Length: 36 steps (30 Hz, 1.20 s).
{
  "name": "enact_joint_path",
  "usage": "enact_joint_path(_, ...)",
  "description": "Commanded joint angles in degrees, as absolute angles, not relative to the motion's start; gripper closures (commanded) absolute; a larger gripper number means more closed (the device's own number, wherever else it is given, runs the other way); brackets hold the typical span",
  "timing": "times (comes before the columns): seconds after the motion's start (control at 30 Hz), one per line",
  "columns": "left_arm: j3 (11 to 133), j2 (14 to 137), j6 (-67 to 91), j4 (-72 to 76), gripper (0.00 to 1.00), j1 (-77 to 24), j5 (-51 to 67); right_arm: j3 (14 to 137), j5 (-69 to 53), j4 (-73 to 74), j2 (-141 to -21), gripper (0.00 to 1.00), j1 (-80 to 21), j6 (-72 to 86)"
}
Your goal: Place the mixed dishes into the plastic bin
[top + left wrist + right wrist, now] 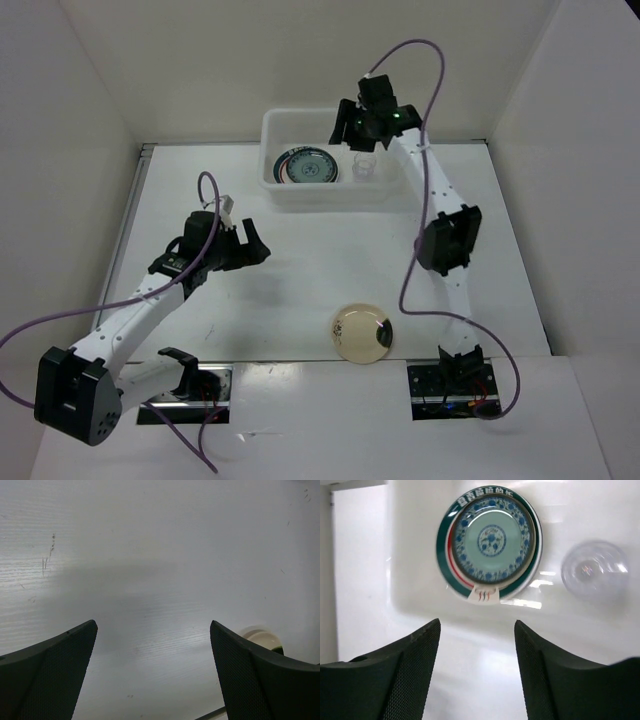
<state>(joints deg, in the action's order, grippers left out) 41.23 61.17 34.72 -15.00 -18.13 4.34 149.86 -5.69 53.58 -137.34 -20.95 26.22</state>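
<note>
The cream plate is outside the bin, near the table's front edge. My right gripper needs to move back and down onto the rim of the cream plate [360,333] by the dark spot next.
The plastic bin [330,193] stands at the back centre of the table. Inside it a teal patterned plate [306,167] lies on a white plate with a green and red rim, and a clear glass cup [364,166] stands to their right. My right gripper [352,130] hangs open and empty above the bin's front part. In the right wrist view [477,625] it looks down on the teal plate [492,539], the rimmed plate [445,555] and the cup [594,569]. A cream plate [361,332] lies near the front edge. My left gripper [262,245] is open and empty above bare table [153,625].
White walls enclose the table on the left, back and right. The cream plate's edge shows behind my left gripper's right finger [257,636], with a dark spot at the plate's right side. The bin's front wall [470,670] lies under my right fingers.
</note>
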Motion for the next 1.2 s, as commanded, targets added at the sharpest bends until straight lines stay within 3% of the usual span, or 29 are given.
enact_joint_path(0.0,42.2,59.2,34.3,-13.9,0.0,-17.8,5.1,135.2,-1.2,48.9,-118.2,0.33,-20.8,24.8)
enact_joint_path(0.27,42.2,59.7,34.3,-13.4,0.0,-17.8,6.9,86.8,0.5,43.2,-92.4,0.29,-20.3,32.2)
enact_joint_path(0.57,42.2,62.0,34.3,-13.4,0.0,-17.8,7.6,52.9,-10.7,46.7,-78.2,0.29,-20.3,40.8)
enact_joint_path(0.8,42.2,64.9,33.8,-14.0,0.0,-19.0,7.6,46.6,-10.2,46.5,-76.2,0.29,-20.3,42.8)
enact_joint_path(1.17,42.7,66.1,32.7,-15.1,0.0,-19.6,7.6,41.2,-17.3,37.0,-84.3,0.3,-21.9,43.2)
